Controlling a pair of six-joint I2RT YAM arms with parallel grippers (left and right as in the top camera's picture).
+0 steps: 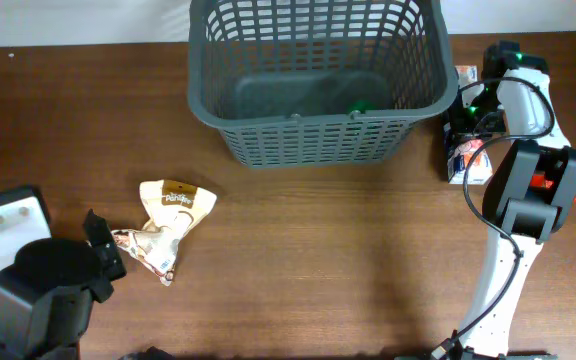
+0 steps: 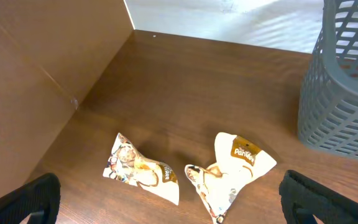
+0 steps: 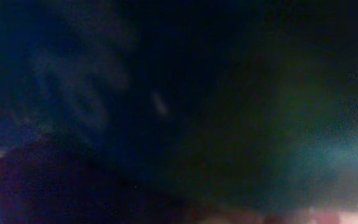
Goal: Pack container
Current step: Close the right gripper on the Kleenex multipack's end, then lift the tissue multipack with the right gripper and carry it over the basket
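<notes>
The right gripper needs to go up over the container's side, then down toward the container's bottom to let go of the blue tissue multipack, since that bottom is nearly bare.
The dark grey lattice container stands at the back middle of the table, with a small green thing on its floor. Two cream snack packets lie at the left front. My left gripper is open and empty just left of them. In the left wrist view its fingers straddle both packets, with the container's wall at the right. My right gripper is low beside the container's right wall, gripping a blue tissue multipack. The right wrist view is dark and blurred.
A white part of the left arm shows at the left edge. The right arm's base stands at the front right. A light wall runs behind the table's back edge.
</notes>
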